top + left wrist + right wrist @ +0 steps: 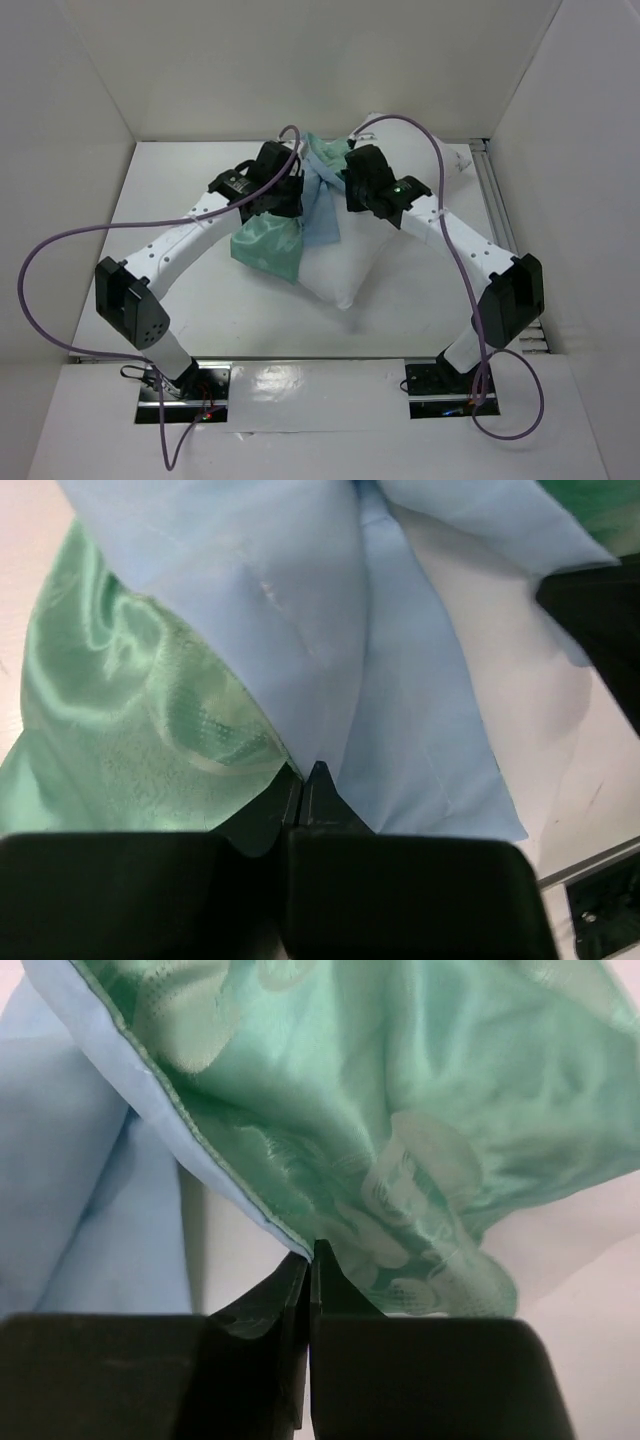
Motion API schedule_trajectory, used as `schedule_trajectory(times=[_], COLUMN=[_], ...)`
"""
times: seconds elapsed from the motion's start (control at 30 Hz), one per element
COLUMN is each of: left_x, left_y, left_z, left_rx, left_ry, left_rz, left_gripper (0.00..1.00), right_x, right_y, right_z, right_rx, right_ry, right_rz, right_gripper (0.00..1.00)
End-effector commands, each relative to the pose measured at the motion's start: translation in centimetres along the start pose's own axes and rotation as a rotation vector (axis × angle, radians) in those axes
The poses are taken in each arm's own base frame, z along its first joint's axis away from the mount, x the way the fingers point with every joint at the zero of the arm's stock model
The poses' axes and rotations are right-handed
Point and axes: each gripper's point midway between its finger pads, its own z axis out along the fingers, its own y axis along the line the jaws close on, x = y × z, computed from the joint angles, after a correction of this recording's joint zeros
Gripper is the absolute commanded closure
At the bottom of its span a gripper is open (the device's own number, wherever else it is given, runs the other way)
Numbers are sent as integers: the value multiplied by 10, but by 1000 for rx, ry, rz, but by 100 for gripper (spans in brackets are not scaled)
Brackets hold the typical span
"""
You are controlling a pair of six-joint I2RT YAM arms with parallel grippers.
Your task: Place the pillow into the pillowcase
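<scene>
I will raise my left gripper and carry the pillowcase (272, 245) over the bare tabletop to release it there, because that spot is to the gripper's left in the top view.
The white pillow (370, 255) lies on the table, one corner pointing toward the arm bases. Bunched on top of it is the pillowcase (272, 245), sea-green patterned on one face and light blue on the other. My left gripper (283, 200) is shut on the pillowcase cloth at its left side; in the left wrist view its fingertips (305, 776) pinch where green (120, 730) and blue cloth meet. My right gripper (342, 190) is shut on the pillowcase hem; in the right wrist view its tips (311, 1252) clamp the green edge (400, 1110). Much of the pillow is hidden under the cloth and arms.
White walls enclose the table on the left, back and right. A metal rail (497, 200) runs along the right edge. Purple cables (45, 260) loop off both arms. The right gripper's black body (600, 630) shows at the right of the left wrist view.
</scene>
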Motion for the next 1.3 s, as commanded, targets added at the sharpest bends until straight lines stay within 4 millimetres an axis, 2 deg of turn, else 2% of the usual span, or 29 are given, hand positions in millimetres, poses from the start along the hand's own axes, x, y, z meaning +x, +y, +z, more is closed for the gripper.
schedule_trajectory(times=[0.0,0.07,0.1,0.17,0.2,0.27,0.3,0.33,0.37,0.43,0.5,0.53,0.6,0.67,0.73,0.77,0.8,0.83,0.87,0.9,0.93,0.97,1.0,1.03,1.07,1.1,1.17,1.23,1.27], left_x=[-43,-55,-72,-87,-107,-124,-141,-149,-157,-175,-184,-189,-194,-196,-196,-192,-191,-190,-188,-186,-183,-183,-180,-180,-177,-177,-177,-178,-180], left_y=[6,22,22,37,39,50,59,64,69,78,84,82,88,83,84,83,81,82,82,83,81,86,87,89,92,94,100,104,106], left_z=[-36,-50,-67,-86,-109,-134,-162,-177,-193,-238,-267,-293,-320,-352,-370,-388,-398,-408,-414,-421,-433,-435,-442,-443,-449,-449,-439,-438,-428], left_rx=[7,-27,-21,-48,-50,-67,-80,-87,-96,-113,-121,-118,-139,-126,-129,-134,-128,-133,-139,-144,-142,-166,-181,-195,-212,-225,-253,-279,-285], left_ry=[-123,-141,-189,-222,-291,-349,-422,-463,-503,-621,-693,-754,-825,-906,-948,-988,-1014,-1044,-1056,-1070,-1099,-1105,-1120,-1121,-1134,-1135,-1110,-1111,-1089], left_rz=[-19,-9,-11,-10,-23,-19,-42,-40,-38,-51,-51,-53,-65,-72,-74,-88,-87,-92,-96,-100,-90,-105,-102,-97,-108,-105,-107,-107,-107], left_gripper=[100,100,100,100,100,100,100,100,100,100,100,100,100,100,100,100,100,100,100,100,100,100,100,100,100,100,100,100,100], right_x=[-58,-80,-97,-119,-137,-158,-170,-188,-197,-219,-230,-239,-243,-248,-248,-250,-249,-248,-248,-247,-245,-244,-241,-239,-240,-237,-236,-234,-235], right_y=[3,-7,-9,-17,-19,-29,-35,-39,-43,-53,-61,-66,-72,-77,-79,-80,-79,-83,-83,-86,-87,-91,-93,-99,-99,-103,-108,-110,-113], right_z=[-21,-45,-59,-87,-104,-131,-153,-178,-195,-244,-286,-310,-349,-378,-402,-409,-416,-431,-431,-442,-443,-453,-450,-456,-450,-452,-449,-439,-432], right_rx=[11,39,37,53,55,80,78,72,67,43,13,-4,-52,-86,-121,-134,-153,-169,-169,-180,-180,-186,-172,-158,-145,-138,-107,-75,-38], right_ry=[-163,-241,-287,-357,-399,-462,-507,-573,-610,-722,-810,-874,-956,-1023,-1067,-1083,-1093,-1126,-1127,-1149,-1148,-1171,-1165,-1180,-1173,-1181,-1179,-1160,-1148], right_rz=[47,76,82,81,90,94,107,129,127,160,186,215,231,251,257,259,253,262,262,279,279,288,294,313,318,328,347,342,343], right_gripper=[100,100,100,100,100,100,100,100,100,100,100,100,100,100,100,100,100,100,100,100,100,100,100,100,100,100,100,100,100])
